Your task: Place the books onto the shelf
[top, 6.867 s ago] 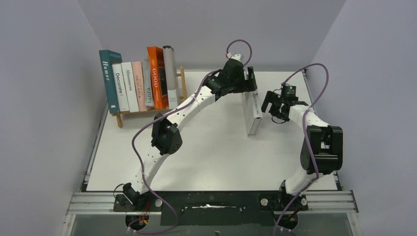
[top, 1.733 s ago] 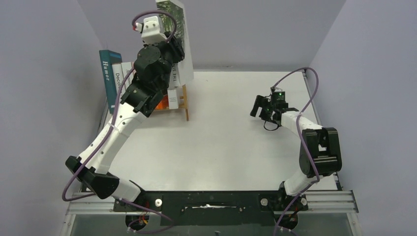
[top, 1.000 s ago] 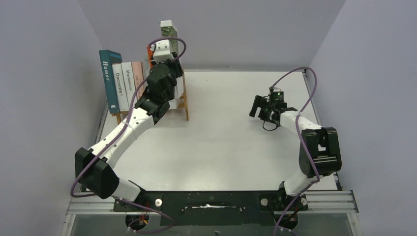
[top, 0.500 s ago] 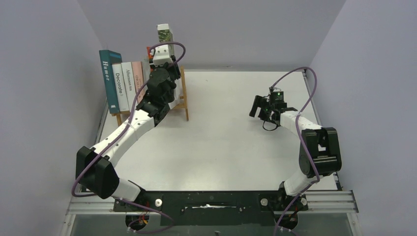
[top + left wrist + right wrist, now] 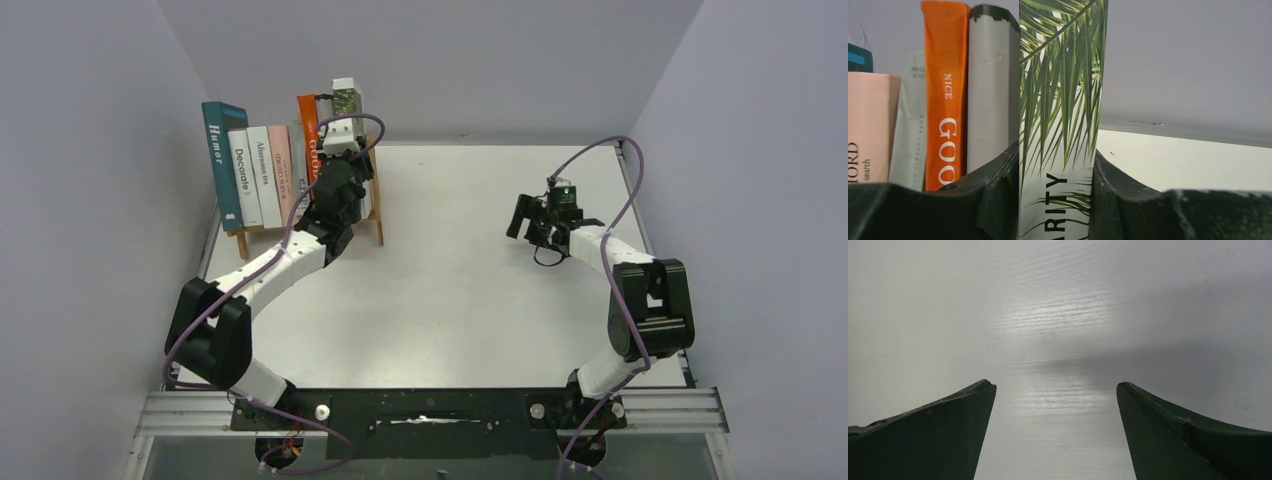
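Note:
The left gripper lowers the palm-leaf book into the gap (image 5: 366,206) beside the shelf's end post next and releases its spine, because its top still stands above the grey book.
The books stand in a row on the shelf (image 5: 378,222) at the back left: teal "Humor" (image 5: 218,160), white "Decorate" (image 5: 241,178), then pink, grey and orange "GOOD" (image 5: 311,150) spines. My left gripper (image 5: 350,160) is shut on the white palm-leaf book (image 5: 1060,100), held upright at the row's right end beside a grey book (image 5: 990,85). Its black fingers (image 5: 998,180) press both covers. The book's foot is hidden, so contact with the shelf cannot be told. My right gripper (image 5: 530,218) hangs open over bare table (image 5: 1063,330).
The shelf's right end post stands just right of the held book. The grey back wall rises close behind the shelf and a side wall lies to its left. The white table (image 5: 450,300) stretches between the two arms.
My left arm has brought the palm-leaf book down from high above the shelf to the right end of the row. The right arm has not moved.

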